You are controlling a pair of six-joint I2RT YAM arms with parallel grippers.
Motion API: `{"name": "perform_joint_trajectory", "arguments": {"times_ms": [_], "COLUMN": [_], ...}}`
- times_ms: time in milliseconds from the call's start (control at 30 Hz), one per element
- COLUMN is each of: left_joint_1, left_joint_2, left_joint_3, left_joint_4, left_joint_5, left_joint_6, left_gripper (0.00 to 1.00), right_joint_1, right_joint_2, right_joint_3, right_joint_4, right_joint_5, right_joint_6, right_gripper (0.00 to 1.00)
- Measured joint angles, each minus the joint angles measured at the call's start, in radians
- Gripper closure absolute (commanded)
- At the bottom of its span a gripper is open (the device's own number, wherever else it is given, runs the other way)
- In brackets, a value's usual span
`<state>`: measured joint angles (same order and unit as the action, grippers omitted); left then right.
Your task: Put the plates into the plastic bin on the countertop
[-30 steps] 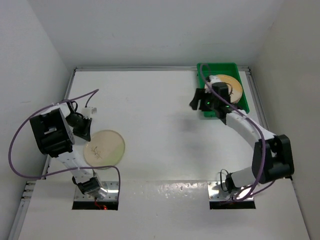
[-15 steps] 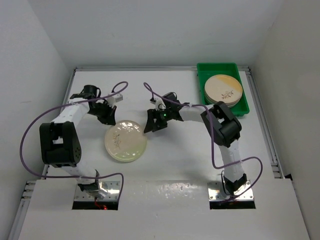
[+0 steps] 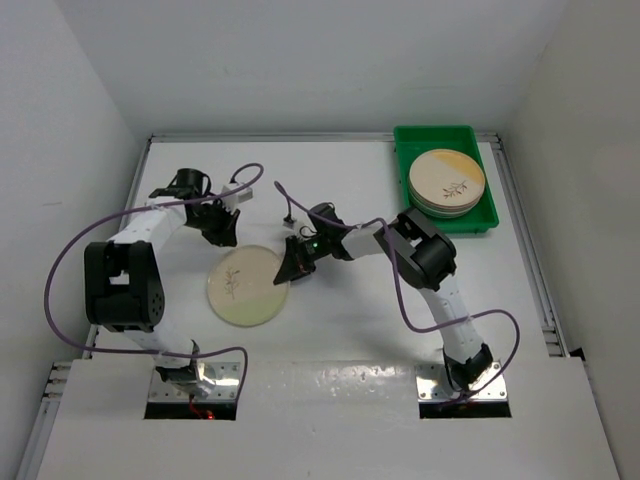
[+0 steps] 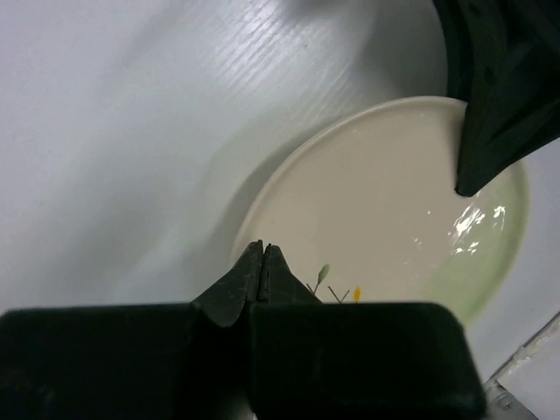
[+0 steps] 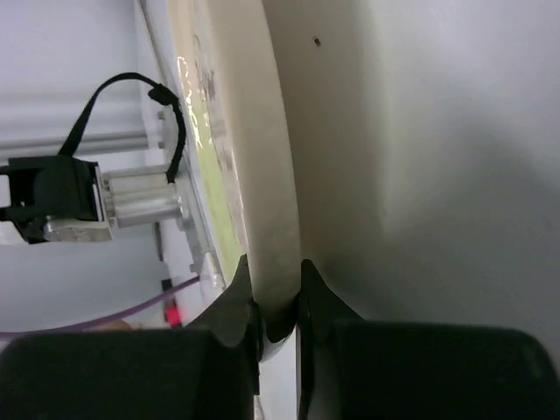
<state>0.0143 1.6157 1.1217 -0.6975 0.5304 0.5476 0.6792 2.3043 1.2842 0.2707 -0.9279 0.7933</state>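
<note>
The bin's plate stack [image 3: 447, 180] is outward of my right gripper and to its right in the top view. I need to lift the cream plate's rim, swing it over there, lower it and let go.
A cream plate [image 3: 245, 287] with a pale green segment lies on the white countertop [image 3: 340, 330], left of centre. My right gripper [image 3: 294, 264] is shut on that plate's right rim; the right wrist view shows the rim [image 5: 267, 157] pinched between both fingers. My left gripper [image 3: 224, 236] is shut and empty, its tips [image 4: 264, 250] just over the plate's far-left rim [image 4: 385, 201]; whether they touch it I cannot tell. The green plastic bin [image 3: 440, 135] at the far right holds a stack of plates [image 3: 446, 180].
A thin raised edge [image 3: 320, 137] runs along the back of the countertop and down both sides. White walls close in behind and to either side. Purple cables loop off both arms above the surface.
My right arm swung from the bin over to the loose plate and shut on its rim. The left arm reached out toward the back; the plate slid to the right.
</note>
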Motion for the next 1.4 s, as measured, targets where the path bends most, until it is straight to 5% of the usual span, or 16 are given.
{"name": "perform_joint_trajectory", "arguments": {"times_ms": [67, 167, 267, 667, 833, 1067, 1267, 1400], "left_joint_1": [-0.004, 0.0, 0.021, 0.098, 0.098, 0.098, 0.098, 0.098], "left_joint_2": [0.001, 0.001, 0.001, 0.0, 0.0, 0.0, 0.0, 0.0], "left_joint_3": [0.0, 0.012, 0.064, 0.19, 0.179, 0.175, 0.164, 0.164], "left_joint_4": [0.001, -0.004, -0.011, 0.029, 0.024, 0.023, 0.021, 0.021], "left_joint_5": [0.005, 0.003, 0.002, -0.087, -0.095, -0.097, -0.098, -0.099], "left_joint_6": [-0.011, -0.037, -0.073, -0.165, -0.168, -0.168, -0.167, -0.166], "left_gripper": [0.97, 0.61, 0.47, 0.45, 0.44, 0.44, 0.44, 0.44], "right_joint_1": [0.001, -0.024, -0.097, -0.791, -0.986, -1.014, -0.99, -0.977], "right_joint_2": [-0.003, -0.037, -0.127, -0.719, -0.713, -0.62, -0.583, -0.546], "right_joint_3": [-0.035, -0.074, -0.11, -0.334, -0.409, -0.393, -0.339, -0.278], "right_joint_4": [0.039, 0.055, 0.047, 0.095, 0.046, -0.026, -0.064, -0.157], "right_joint_5": [0.009, 0.01, 0.056, 0.389, 0.546, 0.608, 0.62, 0.655], "right_joint_6": [0.054, 0.108, 0.132, 0.233, 0.295, 0.31, 0.295, 0.26], "right_gripper": [1.0, 1.0, 1.0, 1.0, 1.0, 1.0, 0.78, 0.46]}}
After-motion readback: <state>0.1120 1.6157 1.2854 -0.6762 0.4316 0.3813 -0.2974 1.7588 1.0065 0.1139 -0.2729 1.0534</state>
